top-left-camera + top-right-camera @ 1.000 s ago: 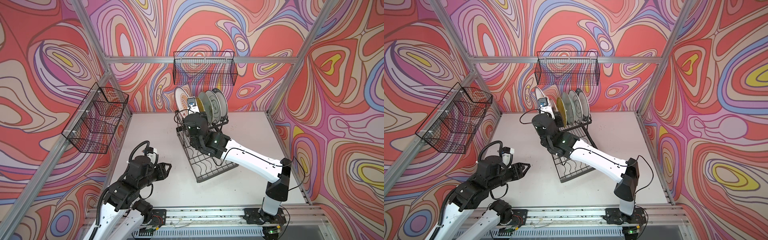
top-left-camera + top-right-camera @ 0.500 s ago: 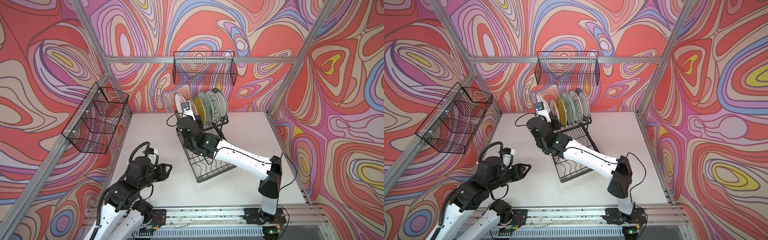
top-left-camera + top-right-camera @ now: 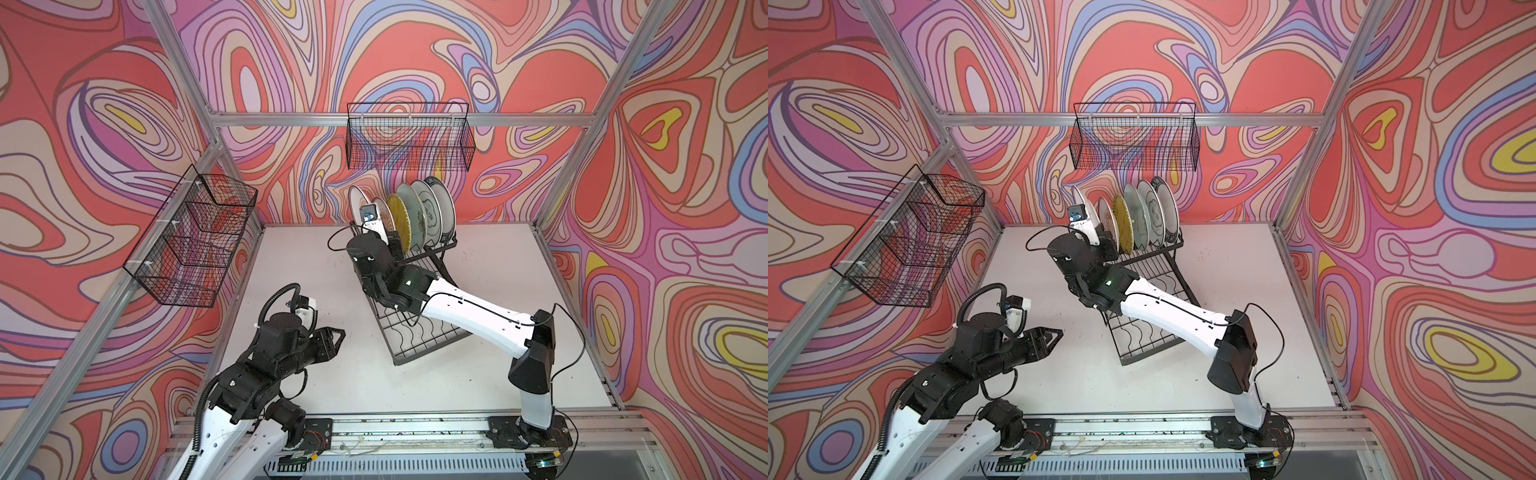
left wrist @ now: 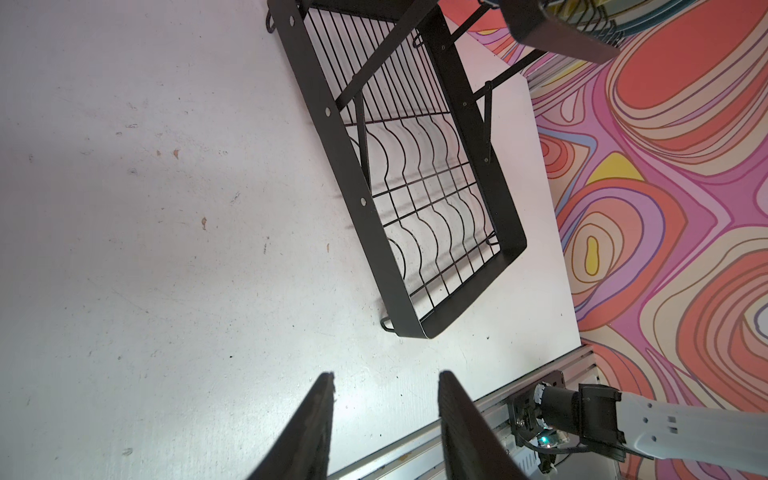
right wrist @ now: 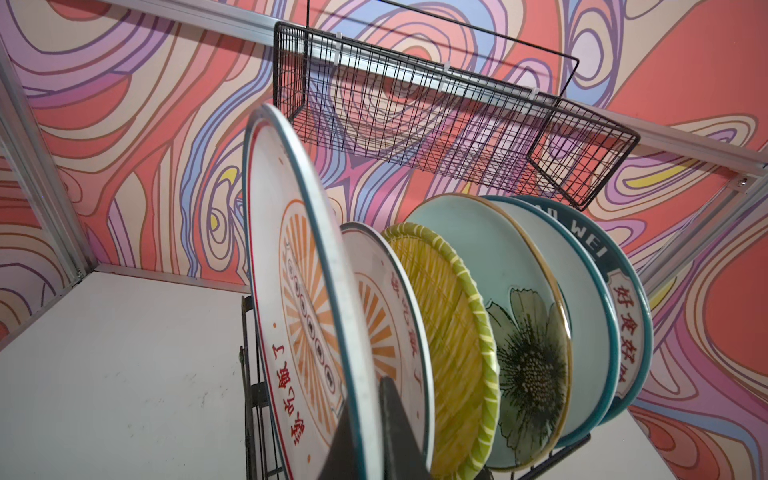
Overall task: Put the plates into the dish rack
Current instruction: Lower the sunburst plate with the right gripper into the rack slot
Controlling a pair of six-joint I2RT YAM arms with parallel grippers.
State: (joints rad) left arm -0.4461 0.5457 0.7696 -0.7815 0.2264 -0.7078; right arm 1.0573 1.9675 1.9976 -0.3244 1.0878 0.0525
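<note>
The end sunburst plate sits higher than the sunburst plate beside it, so the robot's right gripper should lower it next into the raised level's end slot (image 3: 357, 227) (image 5: 267, 436) and let go of the plate's rim.
The black wire dish rack (image 3: 419, 332) sits mid-table, its low wavy tray (image 4: 432, 216) bare. Several plates stand on edge in its raised tier: a white sunburst plate (image 5: 291, 270), a second sunburst one (image 5: 386, 299), a yellow woven one (image 5: 440, 311), a green floral one (image 5: 511, 299), a pale one (image 5: 582, 299) and a dark-lettered one (image 5: 623, 291). My right gripper (image 5: 368, 399) is shut on the lower rim of the end sunburst plate (image 3: 357, 199). My left gripper (image 4: 386, 374) is open and holds nothing, hovering over the table left of the rack.
A fine-mesh black basket (image 3: 409, 137) hangs on the back wall above the plates. Another basket (image 3: 195, 237) hangs on the left wall. The aluminium rail (image 3: 415, 428) runs along the white table's (image 3: 291, 257) front edge.
The right wrist has shifted a little to the left at the rack with the sunburst plate in its grip, and its elbow has swung to the left too. The left arm has not moved.
</note>
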